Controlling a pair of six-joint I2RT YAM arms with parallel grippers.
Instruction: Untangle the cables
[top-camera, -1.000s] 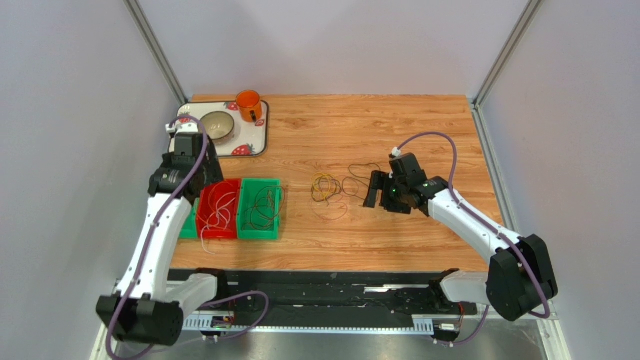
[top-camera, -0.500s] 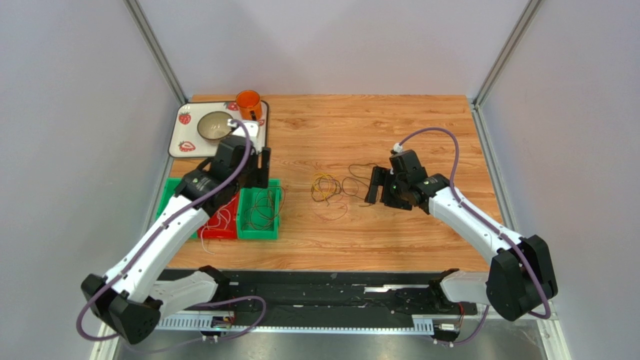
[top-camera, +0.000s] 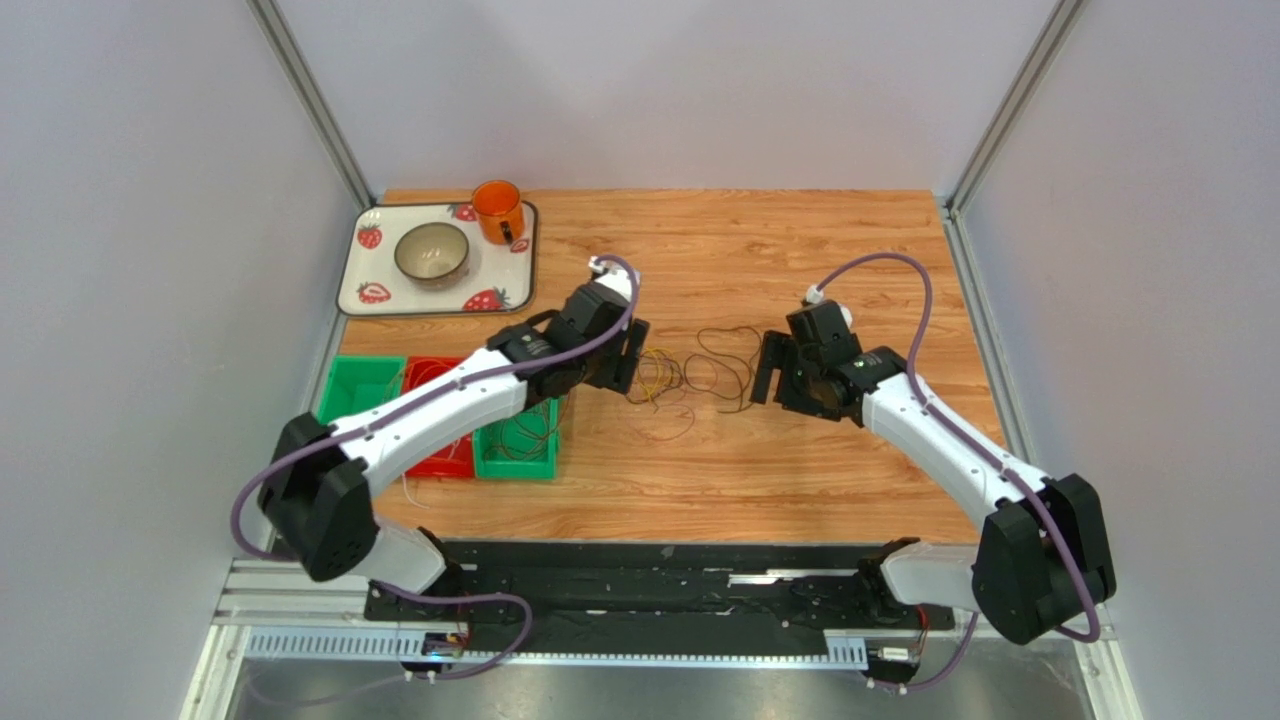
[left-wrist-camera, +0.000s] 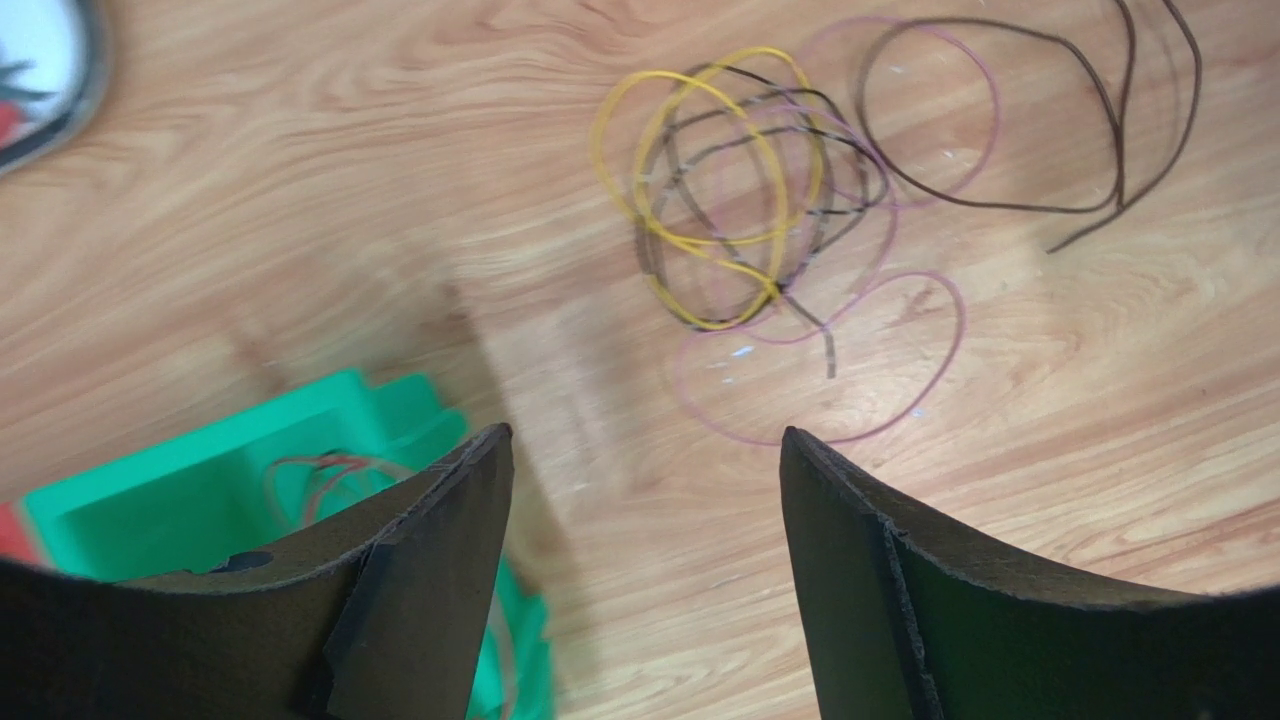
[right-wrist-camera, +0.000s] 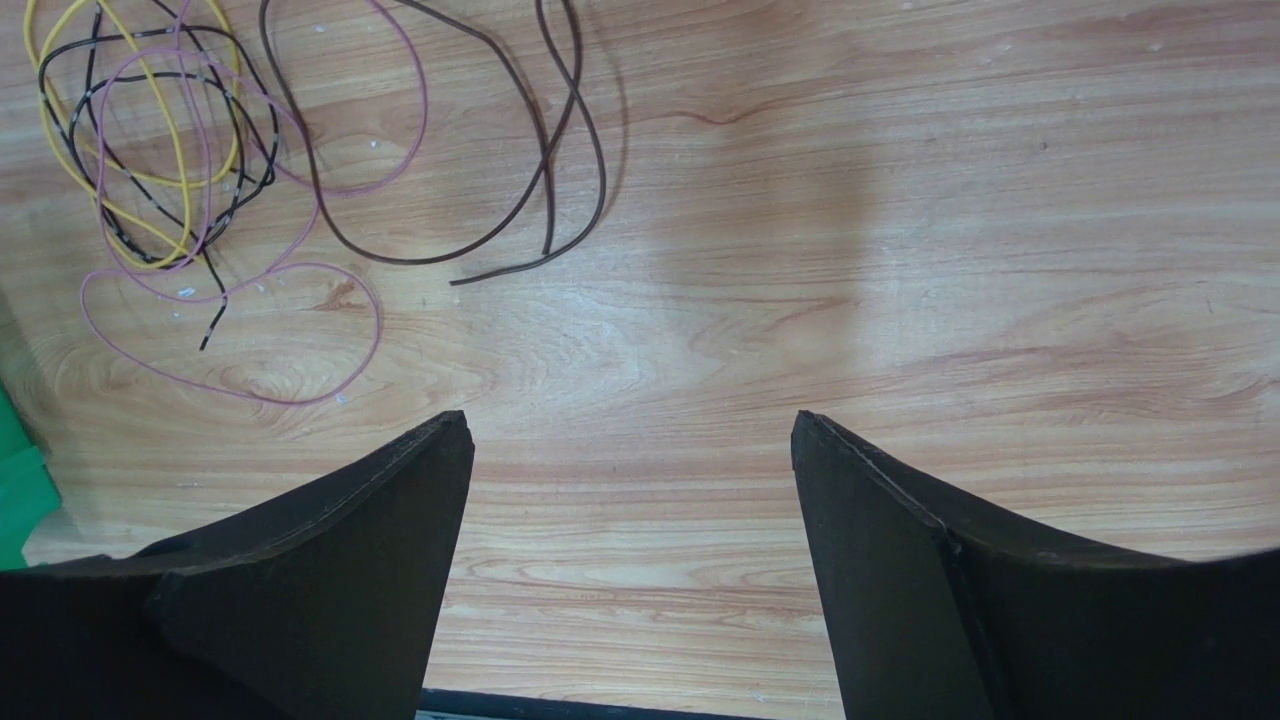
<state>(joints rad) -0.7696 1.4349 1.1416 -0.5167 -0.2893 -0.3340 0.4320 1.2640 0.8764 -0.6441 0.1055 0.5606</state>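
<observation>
The brown cable's loops are mostly free of the yellow coil. My left gripper should next go past that coil toward my right gripper, then turn and lower onto them.
A tangle of thin cables lies on the wooden table: a yellow coil laced with a black wire, a pink loop and a dark brown cable. My left gripper is open and empty at the tangle's left edge. The left wrist view shows the yellow coil, the pink loop and the brown cable ahead of my open left gripper. My right gripper is open and empty just right of the brown cable. The right wrist view shows the brown cable and the yellow coil beyond my open gripper.
A green bin and a red bin hold cables; another green bin stands to their left. A tray with a bowl and an orange mug sits at the back left. The green bin shows in the left wrist view.
My left arm has swung right from above the bins to the tangle's left edge. My right gripper has drawn slightly right, away from the cables.
</observation>
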